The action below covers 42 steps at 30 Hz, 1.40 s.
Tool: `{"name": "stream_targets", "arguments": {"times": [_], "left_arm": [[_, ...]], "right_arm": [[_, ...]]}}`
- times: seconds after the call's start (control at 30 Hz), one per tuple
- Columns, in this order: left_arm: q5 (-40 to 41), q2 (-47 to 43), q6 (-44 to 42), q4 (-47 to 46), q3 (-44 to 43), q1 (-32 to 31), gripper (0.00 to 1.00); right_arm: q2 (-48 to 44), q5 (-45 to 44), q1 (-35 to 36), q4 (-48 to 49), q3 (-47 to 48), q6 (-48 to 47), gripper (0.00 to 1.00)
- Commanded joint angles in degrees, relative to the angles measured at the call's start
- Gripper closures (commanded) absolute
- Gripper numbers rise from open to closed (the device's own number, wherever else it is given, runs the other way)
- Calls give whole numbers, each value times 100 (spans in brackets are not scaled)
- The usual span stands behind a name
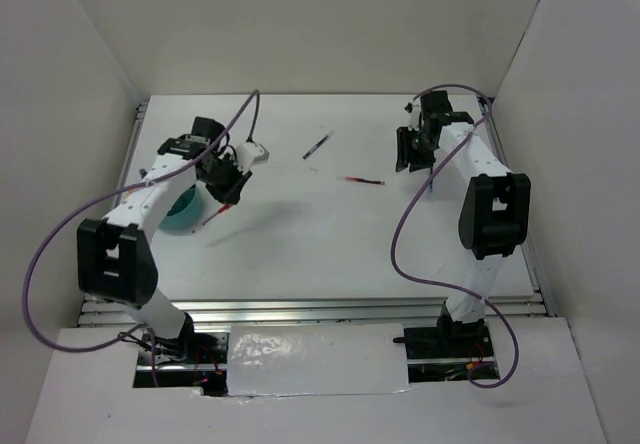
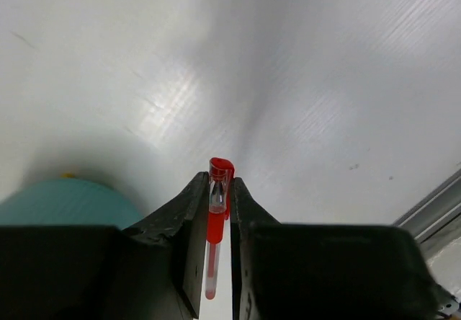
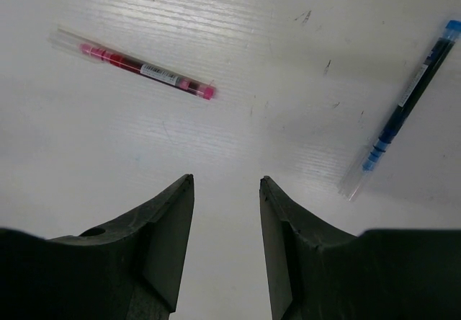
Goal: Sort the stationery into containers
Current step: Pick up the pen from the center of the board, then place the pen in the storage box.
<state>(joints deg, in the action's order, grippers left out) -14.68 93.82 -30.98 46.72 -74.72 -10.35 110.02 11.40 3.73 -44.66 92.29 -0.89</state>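
Observation:
The left gripper moves up over the cup's open top [image 1: 182, 203] next, then lowers the pen inside and releases, since the red pen still hangs beside the teal cup.
My left gripper [image 1: 227, 198] is shut on a thin red pen [image 2: 215, 219], held by its capped end just right of the teal cup [image 1: 181, 211]. In the left wrist view the pen stands between the jaws and the cup's rim [image 2: 66, 199] shows at lower left. My right gripper [image 1: 408, 152] is open and empty at the back right, above the table. A pink-red pen [image 3: 137, 68] in a clear barrel and a dark blue-capped pen [image 3: 403, 107] lie ahead of it. From above they are the red pen [image 1: 362, 180] and the blue pen by the right gripper.
White walls enclose the table on the left, back and right. A metal rail [image 1: 300, 309] runs along the near edge. Purple cables loop off both arms. A small white part [image 1: 254, 152] sits by the left wrist.

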Motion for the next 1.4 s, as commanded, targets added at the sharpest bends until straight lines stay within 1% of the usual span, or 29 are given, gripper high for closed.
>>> {"name": "stream_targets", "arguments": {"times": [0.0,0.03,0.13,0.17,0.2,0.23,0.27,0.3,0.37,0.4,0.63,0.7,0.83,0.9,1.13,1.37], "left_arm": [[-965,-917,84,285,-666,173,100],[-1123,-1162,75,250,-736,234,100],[-1581,-1594,40,-22,-738,787,100],[-1774,-1682,-21,-110,-650,919,100],[-1862,-1892,-31,-406,-562,1008,100],[-1924,-1998,-5,-583,-300,1313,100],[-2029,-2069,48,-742,-185,1403,100],[-2074,-2122,83,-987,-105,1500,100],[-2240,-2193,145,-1173,141,1764,100],[-2468,-2210,171,-1322,281,1912,100],[-2847,-2219,101,-2104,853,2370,100],[-2918,-2193,162,-2402,967,2493,100],[-2962,-2105,198,-2694,1021,2608,100],[-2988,-2008,172,-2712,1003,2652,100],[-3024,-1727,145,-2852,1064,2793,100],[-2936,-1674,163,-3099,1381,2837,99]], "right_arm": [[-314,47,75,-130,140,80,52],[-297,55,102,-139,149,80,52],[-262,73,155,-130,184,80,52],[-261,90,181,-104,193,80,52],[-253,82,190,-104,193,80,52],[-244,73,199,-104,184,80,52],[-244,90,207,-104,175,80,52],[-244,91,207,-95,175,80,52],[-235,99,225,-77,140,80,52],[-235,108,216,-69,114,80,52],[-279,108,234,2,-9,80,52],[-262,117,242,10,-44,80,52],[-226,126,286,19,-45,80,52],[-209,117,304,10,-53,228,52],[-182,108,348,19,-45,256,52],[-156,82,339,37,-53,247,52]]}}
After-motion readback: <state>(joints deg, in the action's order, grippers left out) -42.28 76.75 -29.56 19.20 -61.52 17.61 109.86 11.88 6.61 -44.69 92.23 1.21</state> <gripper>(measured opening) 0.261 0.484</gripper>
